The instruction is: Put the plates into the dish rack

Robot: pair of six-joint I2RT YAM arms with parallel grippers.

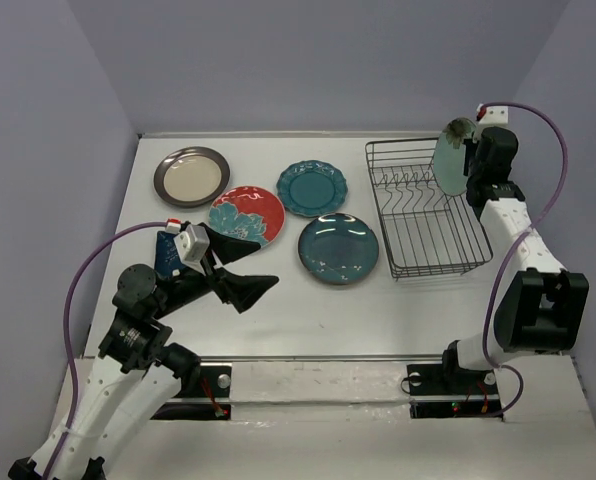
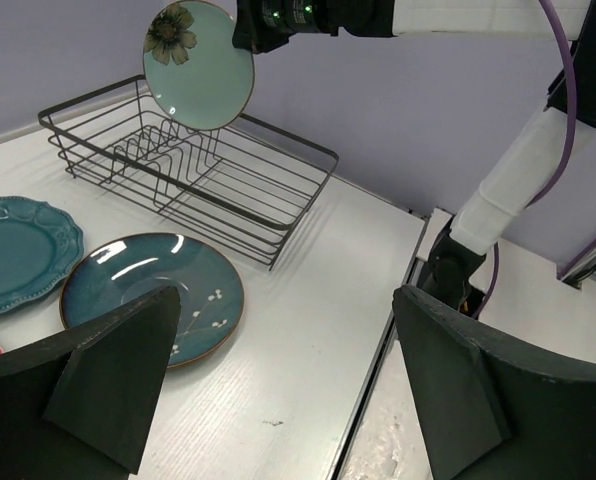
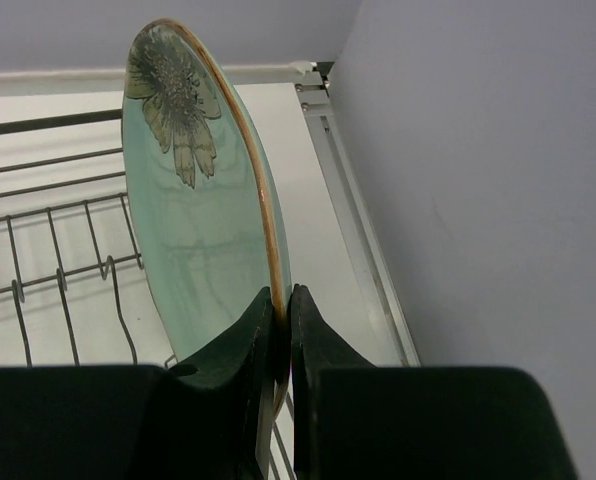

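The pale mint plate is upright above the rack [image 1: 423,258], so next I need to move my right gripper toward the rack's side, lower it over the end wires and release the plate's rim.
My right gripper [image 1: 468,165] is shut on the rim of the pale mint plate with a flower [image 1: 450,160] and holds it upright on edge above the far right end of the black wire dish rack [image 1: 423,258]. The right wrist view shows the fingers [image 3: 263,330] pinching the plate [image 3: 193,230]. On the table lie the cream plate with dark rim [image 1: 191,176], the red floral plate [image 1: 246,215], the scalloped teal plate [image 1: 312,188] and the glossy dark teal plate [image 1: 338,248]. My left gripper [image 1: 256,268] is open and empty above the table. A dark blue plate [image 1: 166,252] shows partly behind it.
The rack [image 2: 188,170] holds no plates that I can see; its prongs stand in rows. The purple side walls close in both sides. A metal rail [image 1: 308,360] runs along the near table edge. The right arm's base [image 2: 458,265] stands past that edge.
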